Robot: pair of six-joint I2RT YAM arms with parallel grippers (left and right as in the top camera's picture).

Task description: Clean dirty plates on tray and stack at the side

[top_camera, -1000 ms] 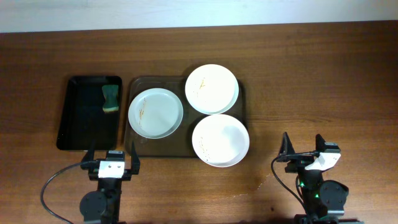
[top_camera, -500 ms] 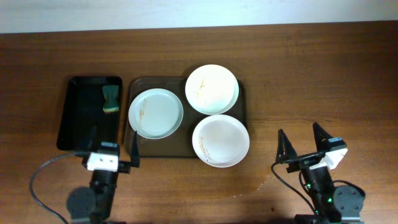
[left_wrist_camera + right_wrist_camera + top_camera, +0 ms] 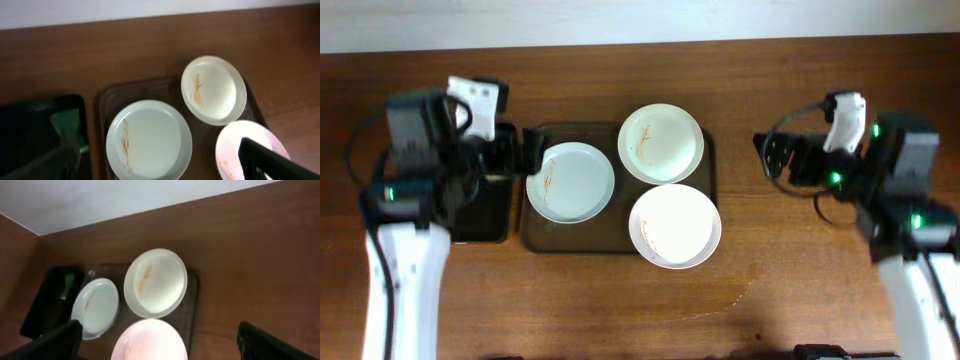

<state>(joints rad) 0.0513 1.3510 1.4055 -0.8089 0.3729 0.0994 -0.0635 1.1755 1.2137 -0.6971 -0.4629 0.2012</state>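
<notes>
The green sponge's middle [image 3: 69, 126] is in the black tray, toward the left in the wrist view, so the left gripper will go down that way onto it next.
Three dirty white plates lie on the brown tray [image 3: 620, 243]: a left plate [image 3: 570, 182] with a brown streak, a far plate [image 3: 661, 143] and a near plate [image 3: 674, 225] with specks. My left gripper [image 3: 523, 155] is open and empty, held high over the tray's left edge. The left wrist view shows the left plate [image 3: 149, 139], far plate [image 3: 213, 89] and near plate [image 3: 230, 155] below the open left gripper [image 3: 160, 167]. My right gripper [image 3: 775, 155] is open and empty, above bare table right of the tray. The right wrist view shows the right gripper [image 3: 160, 347] and near plate [image 3: 149, 341].
A glossy black tray [image 3: 485, 215] lies left of the brown tray, mostly hidden by my left arm. A green sponge [image 3: 67, 127] lies in it, seen in the left wrist view. Wooden table [image 3: 800, 270] stretches right of the tray. A wall edge runs along the back.
Both arms have lifted from the table's front edge and swung back and up, now hovering at either side of the tray. Both grippers stay open. The plates have not moved.
</notes>
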